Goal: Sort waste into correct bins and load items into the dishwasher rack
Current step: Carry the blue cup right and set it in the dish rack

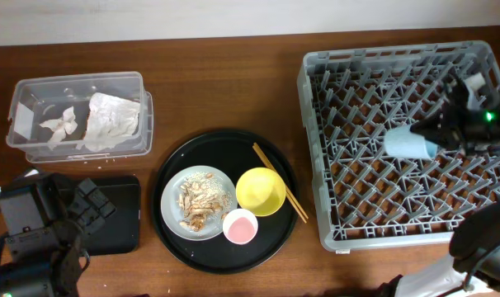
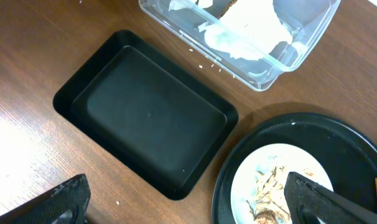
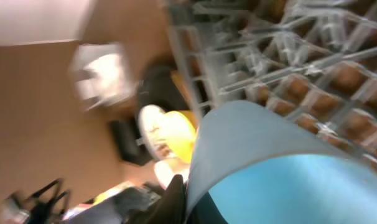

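Note:
Next, my right gripper will lower leftward in the overhead view and release the light-blue cup (image 1: 408, 142), since the rack's empty wires lie below it and to that side.
My right gripper (image 1: 438, 137) is shut on the light-blue cup (image 1: 408, 142) and holds it tipped on its side over the grey dishwasher rack (image 1: 316, 124); the cup (image 3: 282, 168) fills the blurred right wrist view. The white plate (image 1: 176, 216) with food scraps (image 1: 197, 202), the yellow bowl (image 1: 260, 190), the pink cup (image 1: 240, 227) and the chopsticks (image 1: 280, 181) sit on the round black tray (image 1: 172, 169). The clear tub (image 1: 27, 91) holds white napkins (image 1: 110, 120). My left gripper (image 2: 182, 205) is open above the shallow black tray (image 2: 145, 112).
The shallow black tray (image 1: 118, 214) is empty and lies at the front left, next to the round tray. The clear tub (image 2: 288, 56) stands behind it. The left arm (image 1: 35, 239) fills the front-left corner.

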{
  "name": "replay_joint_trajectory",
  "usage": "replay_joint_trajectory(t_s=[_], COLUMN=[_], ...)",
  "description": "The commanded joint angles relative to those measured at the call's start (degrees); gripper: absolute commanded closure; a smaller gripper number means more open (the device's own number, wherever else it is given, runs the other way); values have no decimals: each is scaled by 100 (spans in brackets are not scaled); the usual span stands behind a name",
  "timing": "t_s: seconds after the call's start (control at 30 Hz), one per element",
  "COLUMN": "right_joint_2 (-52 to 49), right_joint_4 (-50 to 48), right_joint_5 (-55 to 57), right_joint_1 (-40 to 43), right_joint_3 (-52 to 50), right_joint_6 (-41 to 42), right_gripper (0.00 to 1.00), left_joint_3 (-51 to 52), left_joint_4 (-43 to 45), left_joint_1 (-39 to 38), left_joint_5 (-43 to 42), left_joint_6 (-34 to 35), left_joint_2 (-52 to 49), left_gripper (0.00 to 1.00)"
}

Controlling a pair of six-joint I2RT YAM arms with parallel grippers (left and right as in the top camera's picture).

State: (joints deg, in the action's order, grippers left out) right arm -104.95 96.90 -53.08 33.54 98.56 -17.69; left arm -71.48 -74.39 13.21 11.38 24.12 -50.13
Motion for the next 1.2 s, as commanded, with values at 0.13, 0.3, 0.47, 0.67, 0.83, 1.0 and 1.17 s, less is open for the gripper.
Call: replay_joint_trajectory(t_s=[0.13,0.3,0.47,0.67,0.83,1.0,1.17], right_joint_2=[-160,-750,-828,-992,-986,-874,122], right_joint_4=[-866,-1132,-1259,-1300,-1268,-1309,-1526], right_joint_5=[-1705,-1849,-1823,-1379,-627,249,2883], right_joint_1=[20,-9,-323,-299,28,109,109], right_joint_3=[-1663,-1864,-1864,-1864,-1864,-1779,-1239], right_joint_6=[-1541,-1513,-1508,-990,-817,-293,2033], right_gripper=[96,96,96,96,85,75,70], left_joint_3=[-20,-20,-20,-20,-20,-20,-20], left_joint_4=[-11,-9,-11,-11,-11,-11,-11], left_joint_1=[24,24,24,24,24,24,24], left_joint_5=[0,0,0,0,0,0,0], left_joint_6=[72,72,70,72,72,72,72], left_joint_2=[22,22,24,24,24,24,24], left_gripper=[1,1,1,1,1,1,1])
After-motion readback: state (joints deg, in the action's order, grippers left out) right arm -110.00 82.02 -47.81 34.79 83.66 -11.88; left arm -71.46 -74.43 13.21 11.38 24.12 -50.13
